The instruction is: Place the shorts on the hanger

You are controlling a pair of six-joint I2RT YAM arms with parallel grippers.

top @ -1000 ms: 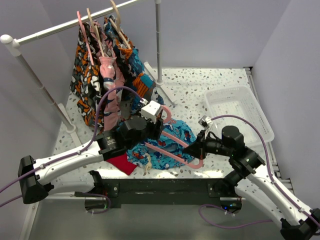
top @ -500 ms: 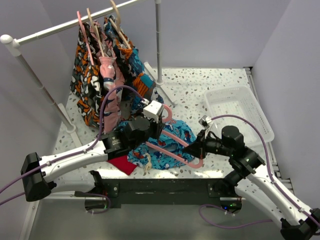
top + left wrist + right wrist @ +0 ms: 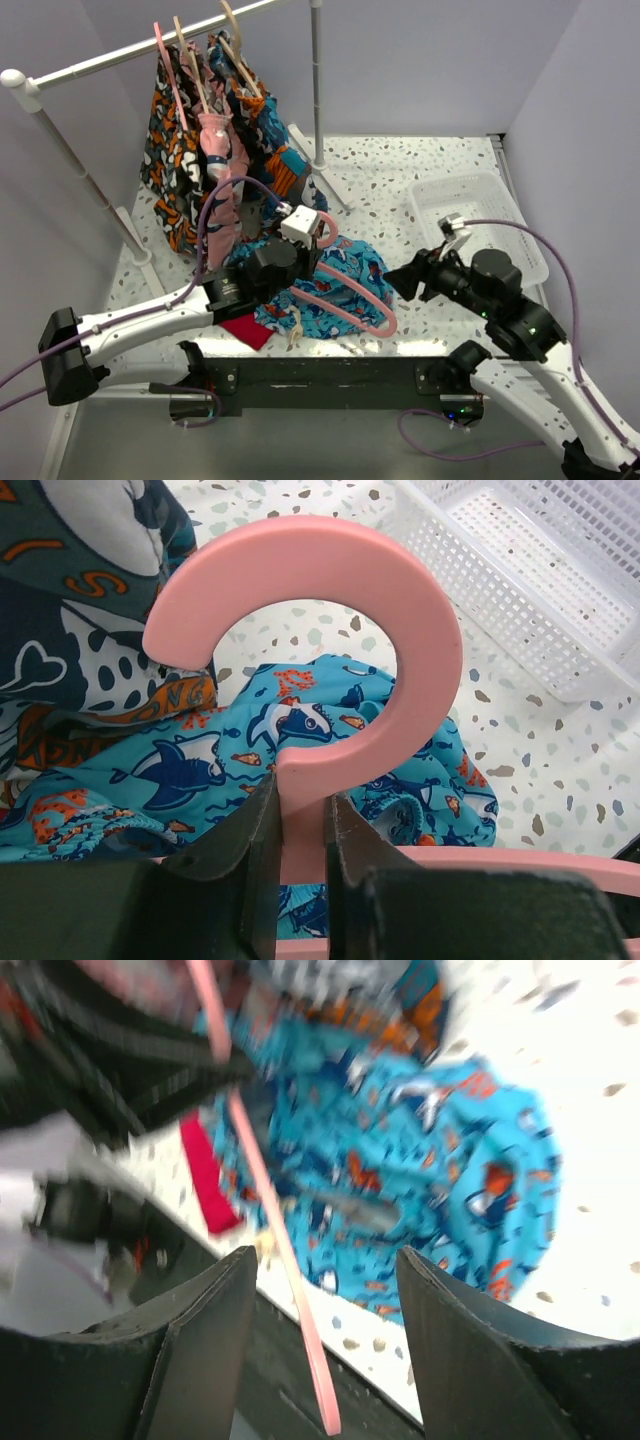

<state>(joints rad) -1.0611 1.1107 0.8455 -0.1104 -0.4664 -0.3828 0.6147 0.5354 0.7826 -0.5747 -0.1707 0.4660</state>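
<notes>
The shorts' elastic opening is only slightly open beside the hanger's bar. My right gripper will go down and to the left in the top view, onto that opening's basket-side edge (image 3: 344, 296) (image 3: 396, 1222).
The blue printed shorts (image 3: 345, 275) lie crumpled on the speckled table, in front of the arm bases. The pink hanger (image 3: 352, 305) is held above them, its hook (image 3: 420, 610) pointing up and away. My left gripper (image 3: 300, 790) is shut on the hanger's neck just below the hook, and the shorts (image 3: 230, 760) show behind it. My right gripper (image 3: 325, 1260) is open, apart from the hanger's right end and holding nothing. In the blurred right wrist view, the hanger's thin bar (image 3: 270, 1220) runs down between its fingers, over the shorts (image 3: 430, 1160).
A white mesh basket (image 3: 480, 225) stands at the right. A clothes rail (image 3: 150, 52) at the back left carries several patterned garments (image 3: 190, 150) on hangers. A red cloth (image 3: 245, 328) lies by the shorts at the near edge.
My left gripper closed on the hanger's neck. My right gripper let go of the hanger's right end, opened and drew back to the right.
</notes>
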